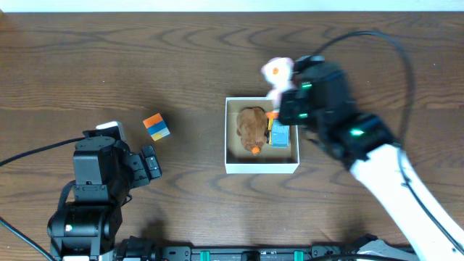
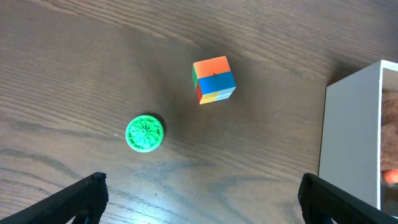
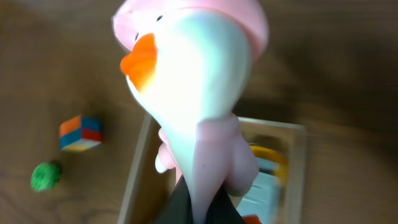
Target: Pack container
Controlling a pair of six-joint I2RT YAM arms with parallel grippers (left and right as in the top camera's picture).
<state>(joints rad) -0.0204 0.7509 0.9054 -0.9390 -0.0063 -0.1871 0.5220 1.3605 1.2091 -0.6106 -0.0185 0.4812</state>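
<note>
I need to move my right gripper to the left in the overhead view and down next, to let go of the duck in the strip inside the box's cube-side (image 1: 231,136), because it is empty.
The container (image 1: 262,167) is a white square box with a tan inside, at the table's middle right. A brown plush toy (image 1: 251,125) and a blue and yellow toy (image 1: 279,135) lie in it. My right gripper (image 1: 284,93) is shut on a pink and white duck toy (image 1: 276,74) and holds it above the box's far right corner; the duck fills the right wrist view (image 3: 193,106). My left gripper (image 2: 200,198) is open and empty, high over bare table. A coloured cube (image 2: 213,78) and a green round toy (image 2: 145,132) lie ahead of it.
The cube (image 1: 156,126) lies on the table left of the box, near the left arm (image 1: 101,170). The box's white wall (image 2: 351,137) shows at the right edge of the left wrist view. The right arm (image 1: 391,174) stretches in from the lower right.
</note>
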